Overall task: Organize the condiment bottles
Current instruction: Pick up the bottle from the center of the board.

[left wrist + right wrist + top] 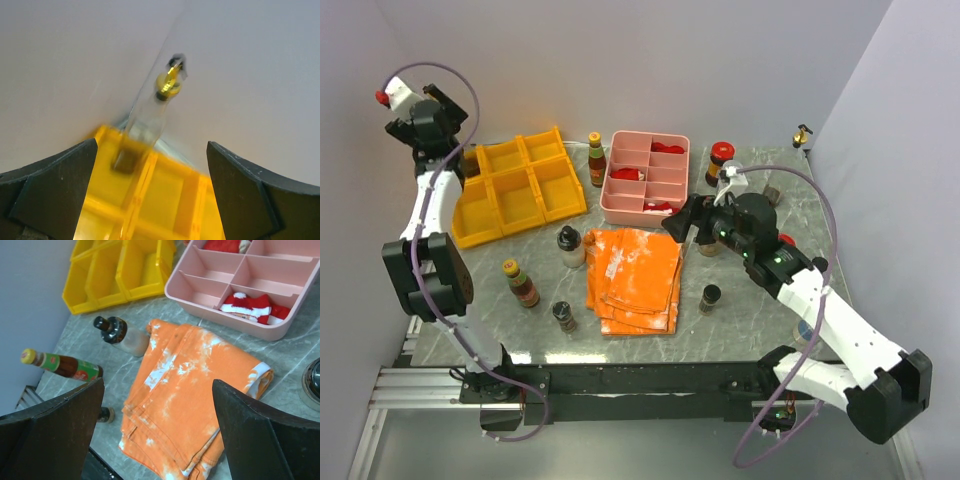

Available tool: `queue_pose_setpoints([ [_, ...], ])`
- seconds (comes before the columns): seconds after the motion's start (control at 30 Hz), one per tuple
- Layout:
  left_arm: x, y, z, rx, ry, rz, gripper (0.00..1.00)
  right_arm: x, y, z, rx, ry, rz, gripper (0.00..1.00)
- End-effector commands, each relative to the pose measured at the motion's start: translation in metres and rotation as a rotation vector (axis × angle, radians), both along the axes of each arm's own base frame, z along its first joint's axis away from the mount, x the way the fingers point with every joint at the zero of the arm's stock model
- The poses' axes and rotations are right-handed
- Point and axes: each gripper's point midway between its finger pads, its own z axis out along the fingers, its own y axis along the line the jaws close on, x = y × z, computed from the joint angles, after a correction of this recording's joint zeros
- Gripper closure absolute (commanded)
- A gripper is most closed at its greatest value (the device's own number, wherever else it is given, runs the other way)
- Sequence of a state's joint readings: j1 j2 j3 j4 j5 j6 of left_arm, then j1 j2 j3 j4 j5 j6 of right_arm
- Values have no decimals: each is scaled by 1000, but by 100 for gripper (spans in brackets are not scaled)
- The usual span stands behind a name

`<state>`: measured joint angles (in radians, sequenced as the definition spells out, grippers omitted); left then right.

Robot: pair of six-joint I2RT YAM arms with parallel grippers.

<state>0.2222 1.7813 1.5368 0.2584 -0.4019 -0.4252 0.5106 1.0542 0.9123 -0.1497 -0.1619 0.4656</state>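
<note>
My left gripper moves back and down onto the yellow cap of the green-labelled brown bottle and closes next, since the bottle still stands outside the yellow bin tray.
Condiment bottles stand scattered on the table. There is a brown bottle with a yellow cap (596,160), a red-capped jar (720,160), a clear black-capped bottle (570,246), a green-labelled brown bottle (521,284) and small dark jars (564,316) (710,298). My right gripper (682,222) is open and empty above the right edge of the orange cloth (635,277). In the right wrist view the gripper (157,385) frames the cloth (195,390), with the clear bottle (122,335) and the green-labelled bottle (62,365) beyond. My left gripper (442,100) is raised high at the back left, open and empty (151,145).
A yellow bin tray (520,185) with several compartments sits at the back left and shows blurred in the left wrist view (165,195). A pink divided tray (647,150) holds red pieces. More jars stand beside my right arm (708,246) (772,195). A small gold-topped bottle (803,133) is at the far right corner.
</note>
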Motion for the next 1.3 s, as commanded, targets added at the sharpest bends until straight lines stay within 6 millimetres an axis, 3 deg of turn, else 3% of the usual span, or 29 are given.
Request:
queue_pose_setpoints([
  [0.0,-45,-10,-68,-269,361,101,3,-11,1,28,66,-83,28,4],
  [0.03,-60,-23,-86,-312,462,75,3,-13,3,29,76,-85,45,4],
  [0.13,-80,-56,-102,-325,583,-17,1,-15,7,25,84,-64,66,4],
  [0.17,-96,-62,-115,-303,664,-15,1,-17,10,26,95,-60,80,5],
  [0.2,-105,-82,-109,-258,686,-47,1,-18,11,25,99,-59,87,5],
  [0.27,-133,-89,-118,-162,785,-1,1,-19,13,25,111,-55,97,5],
  [0.3,-141,-113,-108,-123,777,-46,1,-20,13,24,113,-55,99,5],
  [0.37,-157,-131,-111,-93,815,-88,1,-21,14,25,121,-59,101,5],
  [0.4,-170,-143,-103,-82,807,-116,1,-21,13,25,121,-56,101,5],
  [0.47,-186,-153,-105,-80,805,-142,1,-21,13,24,120,-57,103,6],
  [0.5,-194,-161,-91,-86,749,-182,1,-21,14,24,122,-57,104,6],
  [0.57,-207,-168,-95,-90,734,-223,2,-22,14,25,125,-61,107,6],
  [0.6,-218,-171,-83,-93,687,-242,2,-22,13,25,124,-61,104,6],
  [0.67,-232,-173,-86,-120,669,-248,3,-22,13,23,118,-58,102,6],
  [0.73,-246,-185,-74,-151,596,-319,3,-20,11,24,113,-61,91,6],
  [0.97,-298,-187,-102,-226,565,-352,5,-17,7,22,97,-69,65,6],
  [1.1,-302,-197,-109,-282,550,-384,8,-17,8,23,100,-71,68,6],
  [1.27,-302,-206,-136,-344,602,-395,19,-17,8,20,92,-62,69,7],
])
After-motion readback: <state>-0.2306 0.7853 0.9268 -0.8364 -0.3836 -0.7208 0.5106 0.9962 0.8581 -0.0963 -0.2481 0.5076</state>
